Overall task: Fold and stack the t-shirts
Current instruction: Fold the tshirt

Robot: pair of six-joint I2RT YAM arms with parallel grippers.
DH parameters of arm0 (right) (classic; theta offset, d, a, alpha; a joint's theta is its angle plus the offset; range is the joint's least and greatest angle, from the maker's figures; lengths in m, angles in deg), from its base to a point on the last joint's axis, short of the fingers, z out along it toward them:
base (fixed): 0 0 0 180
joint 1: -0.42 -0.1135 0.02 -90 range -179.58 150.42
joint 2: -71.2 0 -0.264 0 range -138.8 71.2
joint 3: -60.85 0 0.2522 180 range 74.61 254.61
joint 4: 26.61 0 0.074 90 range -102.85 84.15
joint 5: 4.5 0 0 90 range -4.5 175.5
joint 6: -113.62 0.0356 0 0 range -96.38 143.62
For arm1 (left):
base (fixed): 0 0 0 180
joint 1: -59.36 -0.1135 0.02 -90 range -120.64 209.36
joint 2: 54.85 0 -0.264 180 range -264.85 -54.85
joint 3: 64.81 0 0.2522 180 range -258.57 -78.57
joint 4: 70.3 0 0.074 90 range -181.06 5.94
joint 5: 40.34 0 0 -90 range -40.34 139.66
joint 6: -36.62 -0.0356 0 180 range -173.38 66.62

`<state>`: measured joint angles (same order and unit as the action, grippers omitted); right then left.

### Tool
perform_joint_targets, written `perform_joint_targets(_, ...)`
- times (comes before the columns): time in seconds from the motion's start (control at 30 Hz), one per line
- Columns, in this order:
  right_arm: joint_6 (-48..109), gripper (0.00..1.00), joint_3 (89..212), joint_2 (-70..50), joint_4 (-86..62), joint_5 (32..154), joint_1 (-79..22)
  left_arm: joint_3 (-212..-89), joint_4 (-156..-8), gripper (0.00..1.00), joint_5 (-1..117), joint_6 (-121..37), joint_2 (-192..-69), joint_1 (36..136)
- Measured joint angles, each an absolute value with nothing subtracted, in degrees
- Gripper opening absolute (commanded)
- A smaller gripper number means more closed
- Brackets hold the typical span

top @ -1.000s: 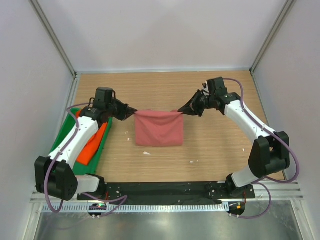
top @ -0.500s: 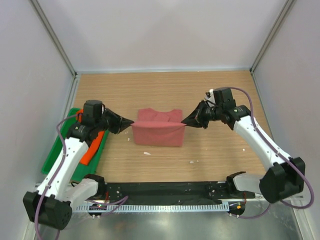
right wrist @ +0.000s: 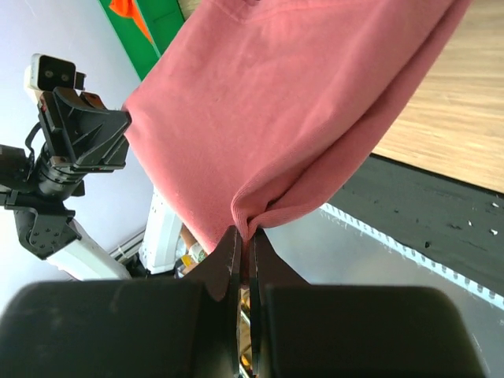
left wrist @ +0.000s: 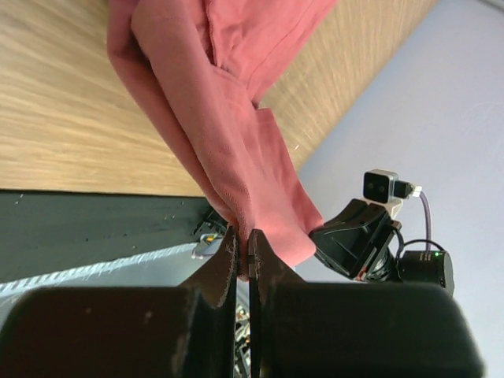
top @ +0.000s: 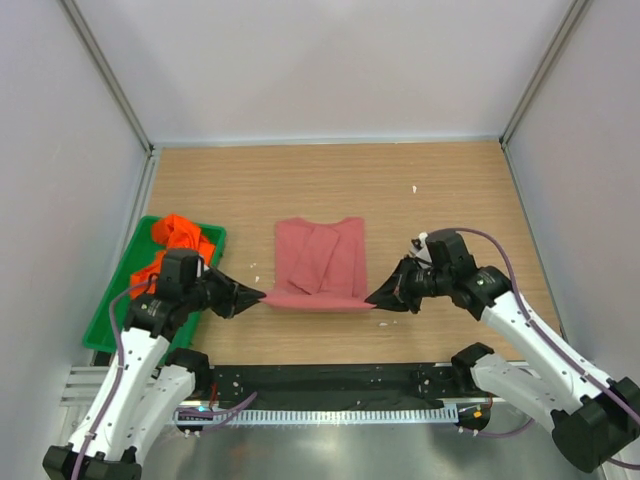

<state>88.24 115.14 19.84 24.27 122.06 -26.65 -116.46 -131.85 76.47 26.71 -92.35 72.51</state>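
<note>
The shirt's sides are folded in and the shirt's far corner [top: 356, 223] lies outward, so my right gripper will bring the pinched corner outward, down onto it, then release.
The rose-pink t-shirt [top: 320, 264] lies partly folded on the wooden table, its near edge lifted and stretched between my two grippers. My left gripper [top: 262, 296] is shut on the shirt's near left corner [left wrist: 236, 213]. My right gripper [top: 370, 298] is shut on the near right corner [right wrist: 252, 220]. In the wrist views the pink cloth hangs from each pair of pinched jaws. The orange t-shirt [top: 175, 240] lies crumpled in the green tray [top: 110, 325] at the left, behind my left arm.
A black strip [top: 330, 378] and a metal rail run along the table's near edge, just below the held shirt edge. Grey walls enclose the table on three sides. Small white specks [top: 414, 188] dot the wood.
Both grippers have pulled the shirt's held edge from the far side toward the near table edge, opening the cloth out. The orange shirt in the tray has come more into view.
</note>
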Motion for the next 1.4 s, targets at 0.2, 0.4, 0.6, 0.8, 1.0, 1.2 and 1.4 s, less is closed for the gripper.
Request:
perform_joint_targets(0.2,93.11,0.01,109.18,25.59,22.52,122.17,-26.85,-113.4,-134.67,0.0,78.46,26.71,-89.29,72.53)
perform_joint_targets(0.4,97.73,0.01,106.9,23.73,18.09,122.32,-26.82,-113.79,-135.98,0.0,78.63,25.07,-93.81,72.51)
perform_joint_targets(0.6,99.61,0.02,108.8,16.15,13.1,122.91,-24.44,-121.61,-133.56,0.0,76.34,22.14,-106.73,72.49)
perform_joint_targets(0.8,101.24,0.02,112.08,7.65,7.95,124.96,-19.04,-131.91,-128.77,0.0,74.02,19.28,-119.3,72.49)
perform_joint_targets(1.0,100.39,0.02,120.41,-1.82,7.07,127.06,-15.52,-139.01,-125.73,0.0,72.62,17.68,-128.74,72.44)
perform_joint_targets(1.2,99.61,0.01,125.22,-7.72,6.26,128.94,-11.98,-144.98,-123.61,0.0,72.66,16.77,-136.74,72.46)
perform_joint_targets(1.4,98.56,0.02,128.61,-14.82,5.67,130.69,-9.49,-150.49,-122.5,0.0,72.73,16.61,-144.21,72.46)
